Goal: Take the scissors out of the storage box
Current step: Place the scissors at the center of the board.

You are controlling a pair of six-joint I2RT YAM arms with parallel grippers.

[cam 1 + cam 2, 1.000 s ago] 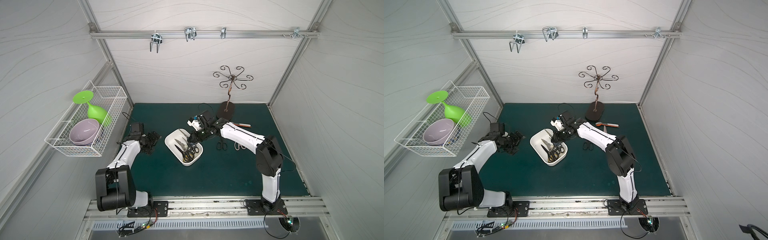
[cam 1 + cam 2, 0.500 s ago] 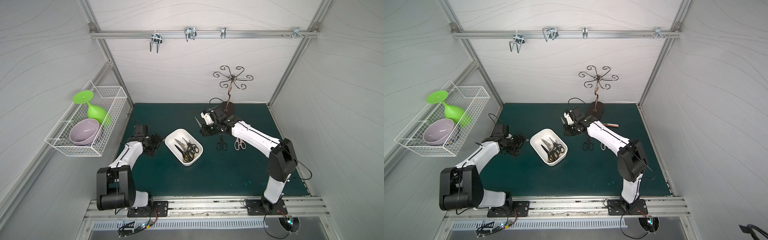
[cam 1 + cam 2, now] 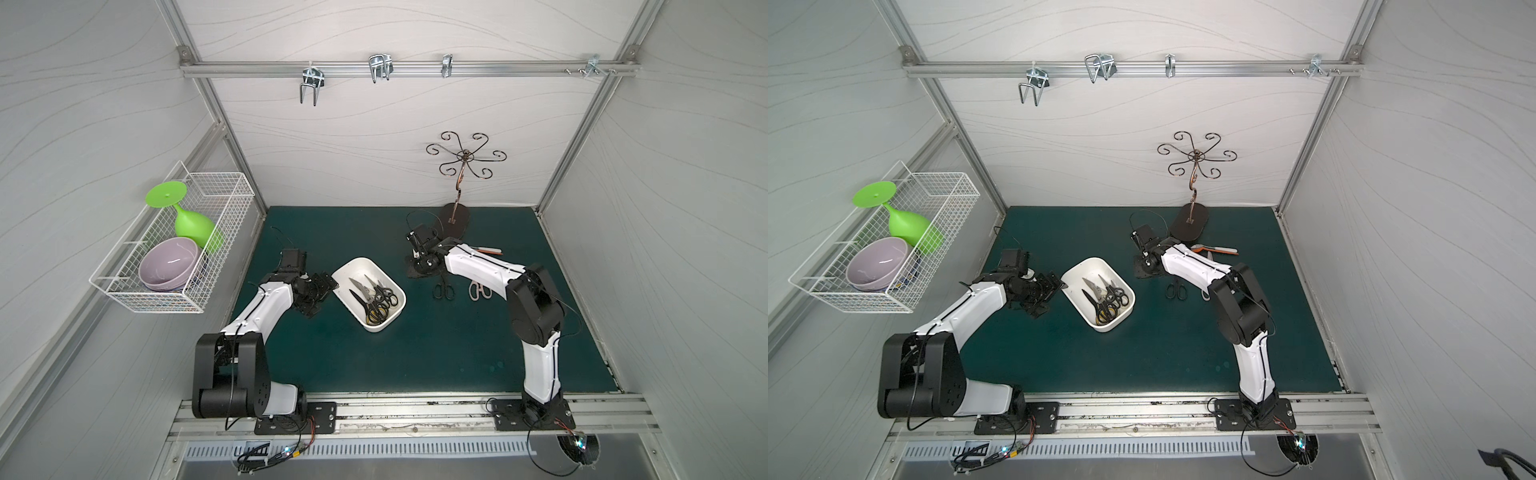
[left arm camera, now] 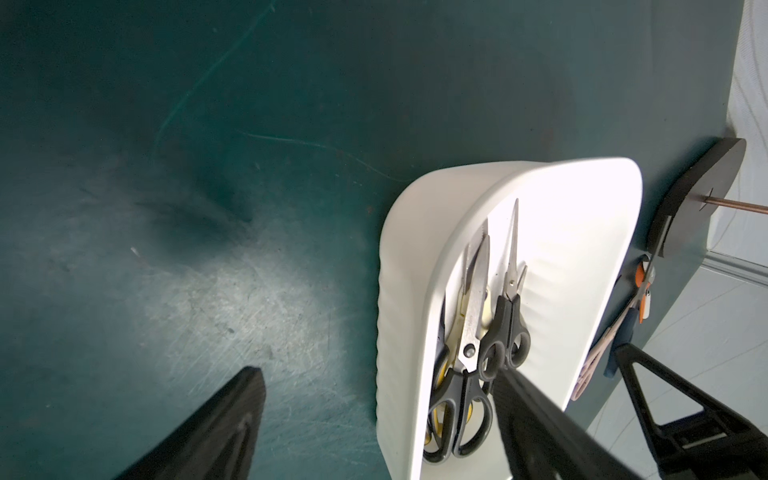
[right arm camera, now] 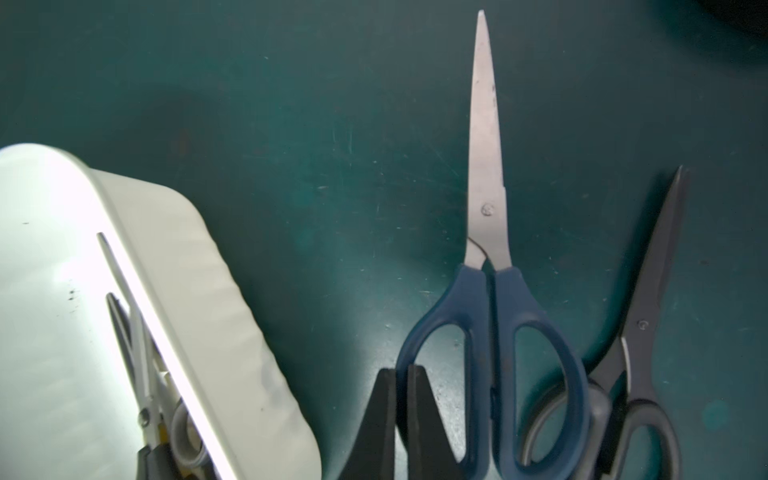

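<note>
Bare mat [image 3: 415, 290] [image 5: 340, 400] beside the box is below and behind the gripper, so next my right gripper should move down, back and toward the box and let go of the blue scissors.
The white storage box [image 3: 384, 326] [image 3: 1113, 327] lies mid-mat with several scissors [image 3: 376, 297] [image 3: 1106, 297] inside: black, dark grey and yellow-black handles. My left gripper [image 3: 322, 286] [image 4: 378, 374] is open and straddles the box's left wall [image 4: 399, 332], one finger over the handles [image 4: 461, 411]. My right gripper [image 3: 419, 266] [image 5: 401, 370] is shut on a handle loop of blue scissors [image 5: 486, 249], low over the mat right of the box [image 5: 208, 291]. Black scissors [image 3: 444, 289] [image 5: 648, 311] and pink scissors [image 3: 480, 289] lie on the mat under my right arm.
A brown hook stand [image 3: 457, 216] stands at the back, with an orange-and-white spoon [image 3: 488, 250] beside it. A white wire basket [image 3: 174, 245] on the left wall holds a green glass and a lilac bowl. Bare green mat stretches in front of the box.
My right gripper carried the blue scissors from the box to the right, then down toward the mat beside the black pair. My left gripper moved up against the box's left wall.
</note>
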